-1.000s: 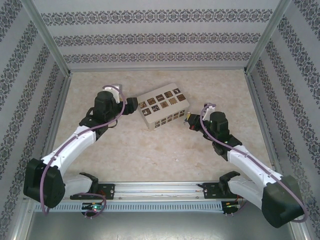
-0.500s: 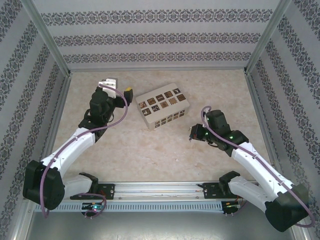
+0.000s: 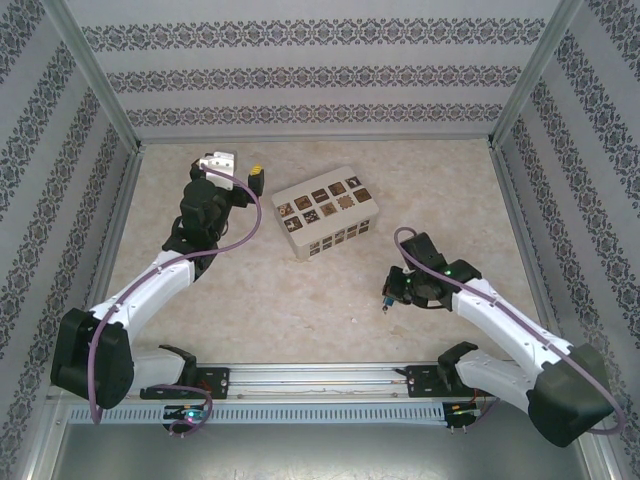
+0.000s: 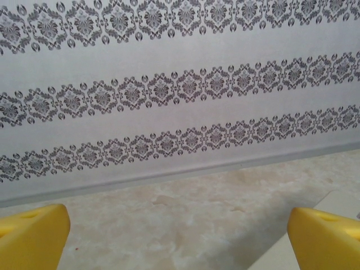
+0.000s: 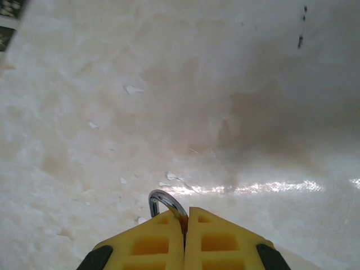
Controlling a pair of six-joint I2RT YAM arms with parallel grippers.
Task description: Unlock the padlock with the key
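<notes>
The robot's right gripper will next lower the padlock [image 3: 386, 298] until it touches the bare tabletop and let go of it there, because that clear spot is just below the gripper.
My right gripper [image 5: 185, 218] is shut on the padlock, whose silvery curved shackle [image 5: 161, 198] sticks out from between the yellow fingers just above the table. From above, this gripper [image 3: 390, 290] hangs low over the table, right of centre, with a small blue bit of the padlock [image 3: 386, 298] at its tip. My left gripper [image 3: 240, 172] is raised at the back left, left of the box, and stands wide open. Its yellow fingertips [image 4: 34, 236] frame bare table and the patterned back wall, nothing between them. The key is out of view.
A cream box [image 3: 325, 212] with dark brown patterned squares sits mid-table, between the two arms. Patterned walls [image 3: 320, 75] close the table [image 3: 300, 290] in at the back and sides. A metal rail [image 3: 320, 378] runs along the near edge.
My right arm has drawn back from the box toward the near edge, still shut on the padlock. My left gripper has opened wide and pulled away from the box to the back left.
</notes>
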